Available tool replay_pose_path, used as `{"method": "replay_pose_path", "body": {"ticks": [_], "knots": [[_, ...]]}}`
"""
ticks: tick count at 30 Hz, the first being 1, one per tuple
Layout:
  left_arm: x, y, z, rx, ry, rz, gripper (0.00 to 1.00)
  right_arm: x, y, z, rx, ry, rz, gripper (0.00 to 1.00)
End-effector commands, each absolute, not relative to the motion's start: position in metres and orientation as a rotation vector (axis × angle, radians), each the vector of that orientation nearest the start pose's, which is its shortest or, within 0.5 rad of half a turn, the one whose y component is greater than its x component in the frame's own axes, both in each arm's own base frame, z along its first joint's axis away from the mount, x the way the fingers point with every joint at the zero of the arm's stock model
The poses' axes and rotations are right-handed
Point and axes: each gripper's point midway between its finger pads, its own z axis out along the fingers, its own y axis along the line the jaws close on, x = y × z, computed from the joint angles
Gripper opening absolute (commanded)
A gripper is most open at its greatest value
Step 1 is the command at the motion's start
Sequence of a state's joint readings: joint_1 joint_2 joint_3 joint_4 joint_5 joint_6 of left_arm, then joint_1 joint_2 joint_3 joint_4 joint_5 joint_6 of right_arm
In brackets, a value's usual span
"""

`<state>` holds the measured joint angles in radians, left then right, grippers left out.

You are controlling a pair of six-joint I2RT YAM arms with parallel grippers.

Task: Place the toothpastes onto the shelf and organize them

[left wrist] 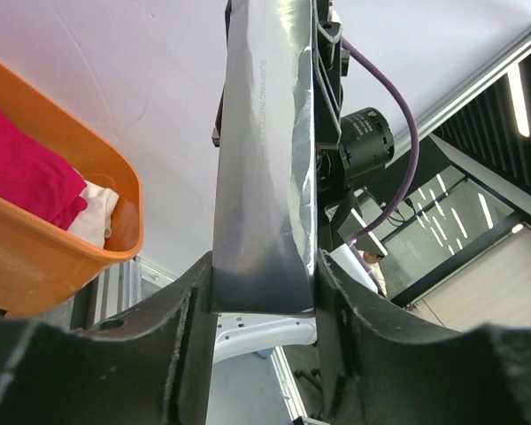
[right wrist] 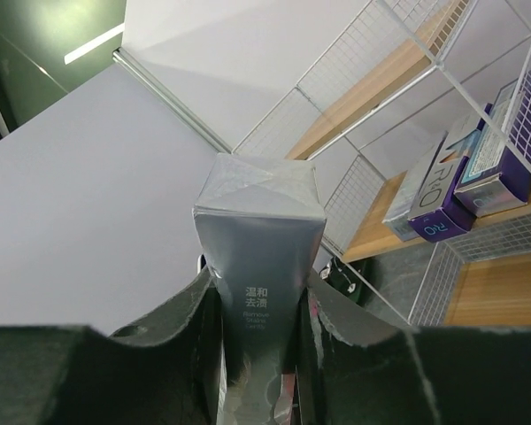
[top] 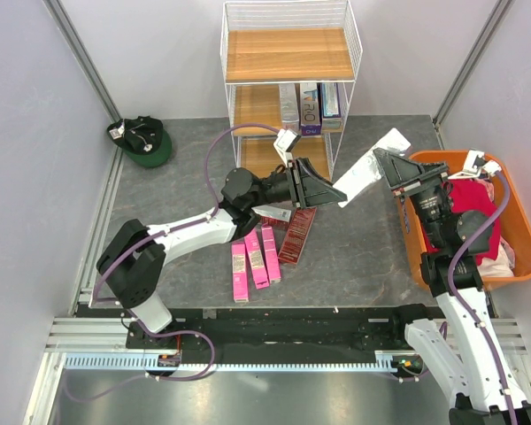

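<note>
The silver box will go on the middle board's bare part (top: 257, 105), since boxes fill the rest of the board. My left gripper will swing outward and to the left in the top view and let go of it there.
A silver toothpaste box (top: 367, 173) hangs slanted in the air in front of the white wire shelf (top: 288, 53). My right gripper (top: 391, 166) is shut on it near its upper part; in the right wrist view (right wrist: 258, 292) the box (right wrist: 261, 230) fills the gap. My left gripper (top: 326, 193) is closed on the box's lower end; in the left wrist view (left wrist: 261, 283) both fingers press the box (left wrist: 265, 177). Three silver/blue/purple boxes (top: 310, 106) stand on the middle board. Three pink boxes (top: 255, 257) and a dark red box (top: 296, 235) lie on the table.
An orange tub (top: 513, 221) with red and white cloth stands at the right, beside my right arm. A green cap (top: 146, 142) lies at the back left. The shelf's top board (right wrist: 398, 80) is bare. Metal frame posts stand at both back corners.
</note>
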<state>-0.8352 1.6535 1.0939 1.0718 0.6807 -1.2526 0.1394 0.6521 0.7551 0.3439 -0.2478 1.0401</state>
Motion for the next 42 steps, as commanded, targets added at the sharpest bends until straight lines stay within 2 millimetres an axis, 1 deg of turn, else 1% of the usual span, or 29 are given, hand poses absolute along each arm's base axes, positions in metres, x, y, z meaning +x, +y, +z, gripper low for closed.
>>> {"method": "replay_pose_path", "body": {"ticks": [1,2,4,5,7,8,9,10,11,12,13,14,15,17,18,21,22,23,24,25,27,28,29,31,36,38,39,41,42], "knots": [[0.196,-0.428,0.395,0.514,1.335,-2.110,0.32,0.248,0.114,0.461,0.281,1.124,1.197,0.44],[0.197,-0.426,0.391,0.502,1.344,-2.101,0.30,0.250,0.112,0.459,0.291,1.126,1.187,0.53],[0.201,-0.421,0.390,0.475,1.352,-2.071,0.25,0.252,0.111,0.455,0.303,1.141,1.170,0.65],[0.205,-0.414,0.388,0.452,1.362,-2.049,0.22,0.253,0.110,0.453,0.310,1.145,1.164,0.69],[0.212,-0.406,0.384,0.411,1.381,-2.008,0.20,0.255,0.110,0.450,0.314,1.158,1.155,0.77],[0.215,-0.394,0.383,0.388,1.385,-1.979,0.19,0.256,0.110,0.448,0.320,1.164,1.154,0.79],[0.218,-0.389,0.380,0.378,1.388,-1.953,0.17,0.257,0.109,0.447,0.323,1.167,1.148,0.81],[0.220,-0.384,0.374,0.362,1.414,-1.934,0.16,0.257,0.110,0.446,0.325,1.173,1.147,0.85],[0.224,-0.375,0.361,0.333,1.448,-1.905,0.13,0.257,0.110,0.444,0.325,1.178,1.144,0.87],[0.222,-0.364,0.367,0.314,1.426,-1.891,0.11,0.259,0.109,0.442,0.329,1.183,1.138,0.88],[0.222,-0.357,0.366,0.303,1.422,-1.878,0.11,0.261,0.109,0.438,0.335,1.191,1.136,0.88],[0.225,-0.349,0.350,0.271,1.465,-1.853,0.09,0.262,0.109,0.435,0.341,1.196,1.137,0.89],[0.219,-0.338,0.356,0.274,1.446,-1.835,0.08,0.264,0.109,0.433,0.348,1.200,1.139,0.89],[0.225,-0.323,0.331,0.210,1.532,-1.771,0.05,0.267,0.110,0.427,0.351,1.217,1.132,0.89],[0.218,-0.312,0.341,0.222,1.498,-1.744,0.04,0.269,0.111,0.424,0.352,1.225,1.132,0.90],[0.222,-0.290,0.316,0.157,1.596,-1.624,0.02,0.275,0.113,0.419,0.348,1.244,1.118,0.91],[0.215,-0.277,0.325,0.149,1.567,-1.593,0.02,0.275,0.113,0.418,0.349,1.248,1.119,0.91],[0.217,-0.269,0.324,0.113,1.569,-1.549,0.02,0.276,0.114,0.417,0.346,1.251,1.116,0.92],[0.218,-0.263,0.309,0.091,1.637,-1.491,0.02,0.279,0.115,0.414,0.346,1.265,1.114,0.93],[0.211,-0.252,0.320,0.090,1.598,-1.468,0.02,0.282,0.115,0.411,0.353,1.272,1.110,0.96],[0.212,-0.239,0.308,0.040,1.652,-1.382,0.02,0.286,0.118,0.405,0.354,1.293,1.110,0.98],[0.211,-0.234,0.306,0.025,1.663,-1.358,0.02,0.287,0.118,0.404,0.353,1.293,1.112,0.98],[0.208,-0.227,0.311,0.006,1.645,-1.338,0.02,0.290,0.119,0.401,0.353,1.301,1.108,0.98],[0.207,-0.221,0.302,-0.009,1.684,-1.296,0.02,0.295,0.122,0.396,0.355,1.322,1.112,0.98],[0.213,-0.215,0.297,-0.036,1.713,-1.235,0.02,0.305,0.126,0.383,0.362,1.364,1.115,0.98],[0.218,-0.215,0.302,-0.037,1.707,-1.226,0.02,0.307,0.127,0.380,0.362,1.375,1.113,0.98],[0.223,-0.218,0.297,-0.043,1.731,-1.218,0.02,0.309,0.128,0.378,0.362,1.384,1.114,0.98],[0.229,-0.219,0.306,-0.049,1.704,-1.216,0.02,0.311,0.129,0.376,0.362,1.391,1.113,0.98],[0.233,-0.220,0.306,-0.051,1.704,-1.211,0.02,0.311,0.129,0.375,0.360,1.394,1.114,0.98]]}}
